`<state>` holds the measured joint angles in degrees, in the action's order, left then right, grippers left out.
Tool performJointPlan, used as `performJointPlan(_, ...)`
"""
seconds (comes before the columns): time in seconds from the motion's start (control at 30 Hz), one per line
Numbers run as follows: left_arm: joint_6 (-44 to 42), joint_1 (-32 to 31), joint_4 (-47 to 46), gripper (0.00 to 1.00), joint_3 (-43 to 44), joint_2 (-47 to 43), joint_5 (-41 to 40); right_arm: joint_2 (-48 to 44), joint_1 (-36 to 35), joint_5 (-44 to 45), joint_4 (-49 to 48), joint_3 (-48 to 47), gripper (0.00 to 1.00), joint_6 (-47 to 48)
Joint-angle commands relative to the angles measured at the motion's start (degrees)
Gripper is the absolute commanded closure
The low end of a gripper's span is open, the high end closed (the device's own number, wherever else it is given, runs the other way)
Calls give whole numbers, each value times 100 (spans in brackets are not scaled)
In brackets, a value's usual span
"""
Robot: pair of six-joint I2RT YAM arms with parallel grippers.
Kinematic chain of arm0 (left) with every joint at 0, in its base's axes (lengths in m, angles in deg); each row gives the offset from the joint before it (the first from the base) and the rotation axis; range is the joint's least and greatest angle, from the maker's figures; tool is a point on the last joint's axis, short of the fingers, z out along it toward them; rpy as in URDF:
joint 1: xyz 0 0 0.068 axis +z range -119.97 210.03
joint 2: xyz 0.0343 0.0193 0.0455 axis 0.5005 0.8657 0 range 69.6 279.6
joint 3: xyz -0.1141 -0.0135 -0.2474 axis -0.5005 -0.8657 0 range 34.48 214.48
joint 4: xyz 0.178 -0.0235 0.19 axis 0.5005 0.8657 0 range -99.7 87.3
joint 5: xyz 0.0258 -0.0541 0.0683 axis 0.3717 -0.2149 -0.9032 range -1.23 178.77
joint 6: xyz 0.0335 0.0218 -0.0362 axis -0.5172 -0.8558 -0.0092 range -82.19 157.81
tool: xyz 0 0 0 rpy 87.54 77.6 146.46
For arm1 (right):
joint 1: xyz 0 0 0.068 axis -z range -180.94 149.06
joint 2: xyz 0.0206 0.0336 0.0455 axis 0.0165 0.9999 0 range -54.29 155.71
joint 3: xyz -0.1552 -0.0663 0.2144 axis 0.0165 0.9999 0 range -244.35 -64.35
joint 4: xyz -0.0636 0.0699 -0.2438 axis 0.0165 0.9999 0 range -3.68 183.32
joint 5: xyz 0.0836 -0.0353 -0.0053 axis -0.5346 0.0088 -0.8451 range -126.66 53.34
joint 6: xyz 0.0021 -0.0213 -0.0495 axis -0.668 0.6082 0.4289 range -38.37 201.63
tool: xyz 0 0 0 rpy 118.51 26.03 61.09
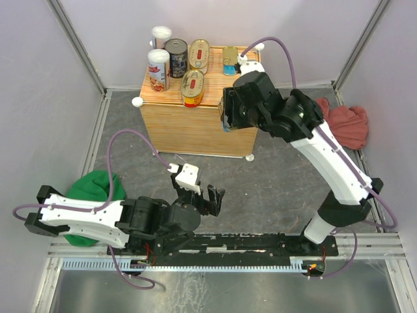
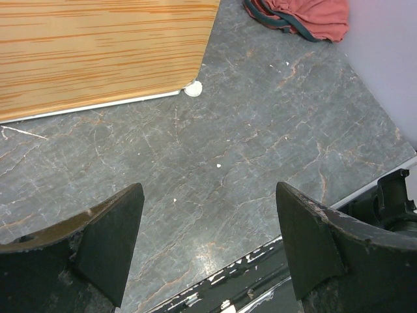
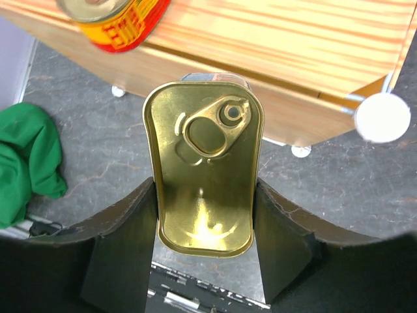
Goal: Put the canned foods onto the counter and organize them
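Note:
My right gripper moves outward over that front strip point(image 1: 224, 82) point(image 3: 260, 40) next and releases the gold tin, since bare wood shows between the near oval tin and the corner knob.
The counter point(image 1: 195, 127) is a light-wood box with white ball knobs. On its top stand two tall white-lidded cans point(image 1: 158, 68), a dark round tin point(image 1: 176, 57), two oval gold-red tins point(image 1: 193, 88) and a rectangular gold-blue tin point(image 1: 230, 60). My right gripper point(image 1: 227, 117) hovers at the counter's front right edge. It is shut on another rectangular gold tin point(image 3: 204, 176), pull-tab lid facing the camera, a finger on each long side. One oval tin point(image 3: 114, 19) lies on the counter top point(image 3: 280, 45) just beyond it. My left gripper point(image 2: 208, 195) is open and holds nothing, low over the grey floor.
A green cloth point(image 1: 94, 189) lies by the left arm and a red cloth point(image 1: 345, 124) at the right wall. A black mounting rail point(image 1: 228, 244) runs along the near edge. The counter's corner knob point(image 3: 382, 117) is close on the right gripper's right.

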<state>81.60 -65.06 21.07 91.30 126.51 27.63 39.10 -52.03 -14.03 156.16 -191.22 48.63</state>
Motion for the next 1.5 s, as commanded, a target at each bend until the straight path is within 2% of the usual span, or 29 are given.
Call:
performJointPlan(0.0, -75, -45, -123, 12, 118, -189, -214, 323, 302, 42, -197, -733, 86, 210)
performJointPlan(0.37, -407, -45, -205, 12, -38, -477, -318, 1523, 800, -164, 71, -2036, 86, 272)
performJointPlan(0.73, -926, -44, -604, 12, -200, -600, -310, 1877, 1076, -41, -7, -2110, 85, 131)
performJointPlan(1.17, -1065, -45, -651, 12, -230, -680, -411, 2169, 1270, -2, -73, -2064, 70, 23)
performJointPlan(1.47, -1048, -47, -638, 12, -276, -754, -441, 2239, 1354, 63, -129, -1922, 70, -53)
